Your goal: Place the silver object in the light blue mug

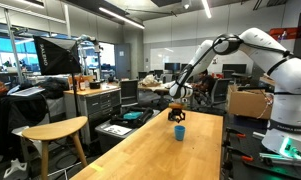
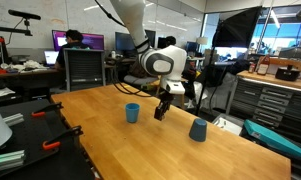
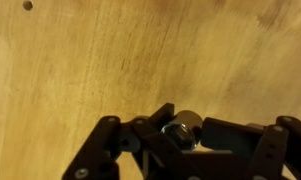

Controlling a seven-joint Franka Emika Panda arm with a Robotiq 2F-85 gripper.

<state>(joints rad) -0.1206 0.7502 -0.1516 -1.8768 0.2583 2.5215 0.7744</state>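
Observation:
My gripper moves sideways toward the light blue mug next, over its open rim (image 2: pixel 132 106), and releases the silver object, since bare wood still lies beneath the fingers.
The light blue mug (image 1: pixel 179 132) (image 2: pixel 133 112) stands upright on the wooden table in both exterior views. My gripper (image 1: pixel 176 114) (image 2: pixel 160 108) hangs above the table close beside the mug, a little higher than its rim. In the wrist view my gripper (image 3: pixel 182 132) is shut on the silver object (image 3: pixel 180 131), a small shiny rounded piece held between the fingers over bare wood. The mug is out of the wrist view.
A dark blue-grey cup (image 2: pixel 198 130) stands upside down on the wooden table (image 2: pixel 110 140) to one side of the gripper. A wooden stool (image 1: pixel 56 130) stands beside the table. Workbenches, monitors and cabinets surround the table.

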